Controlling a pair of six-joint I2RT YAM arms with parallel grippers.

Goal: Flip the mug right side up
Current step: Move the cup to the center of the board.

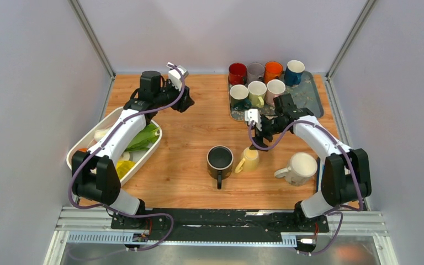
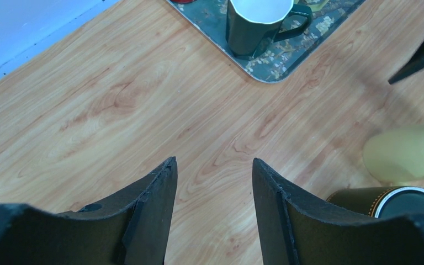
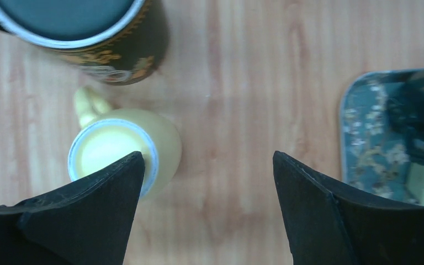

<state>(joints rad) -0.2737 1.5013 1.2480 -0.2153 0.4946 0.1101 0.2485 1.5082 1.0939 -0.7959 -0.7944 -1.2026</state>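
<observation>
My right gripper will turn and go down around the yellow mug's handle (image 1: 240,165) (image 3: 89,106) to close, because that handle sticks out beside the mug's upturned base.
A yellow mug (image 1: 249,159) stands upside down mid-table, its ringed base up and its handle to the left; it also shows in the right wrist view (image 3: 165,138) and the left wrist view (image 2: 403,152). A black mug (image 1: 220,160) next to it also shows a flat ringed base (image 3: 110,38). My right gripper (image 1: 257,140) is open and empty (image 3: 207,157), hovering just behind the yellow mug, its left finger over the mug's base. My left gripper (image 1: 186,102) is open and empty (image 2: 212,161) above bare wood at the back.
A patterned tray (image 1: 309,99) at the back right holds several upright mugs, among them a dark green one (image 2: 254,27). A white mug (image 1: 298,168) stands near the right arm. A white basket (image 1: 83,144) with green and yellow items sits at the left.
</observation>
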